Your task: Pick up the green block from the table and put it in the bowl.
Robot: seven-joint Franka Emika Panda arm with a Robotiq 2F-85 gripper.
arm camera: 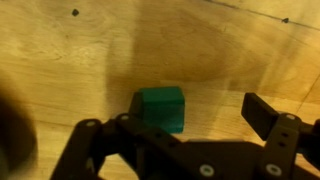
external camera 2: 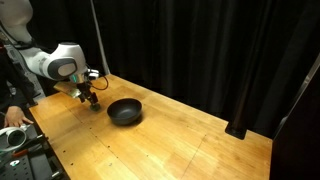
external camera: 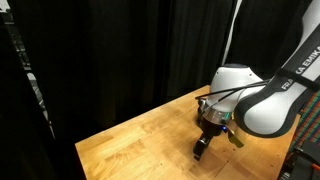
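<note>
The green block [arm camera: 161, 107] sits off-centre between my gripper's open fingers. My gripper eases to the left in the wrist view and down around the block next.
In the wrist view the green block [arm camera: 161, 107] sits on the wooden table [arm camera: 200, 50], just ahead of my gripper [arm camera: 185, 122]. The jaws are open and empty; the right finger stands free of the block, the left finger lies low beside it. In an exterior view my gripper [external camera 2: 92, 101] is down at the table [external camera 2: 160, 140], left of the black bowl [external camera 2: 125, 111]. The block shows there. In an exterior view my gripper [external camera: 203, 148] hangs low over the table [external camera: 130, 145]; the bowl is hidden behind the arm.
Black curtains close off the back in both exterior views. The table's edge [external camera: 80, 150] runs close to the left. A person's hand [external camera 2: 12, 117] rests at the table's left edge, beside some equipment [external camera 2: 20, 150].
</note>
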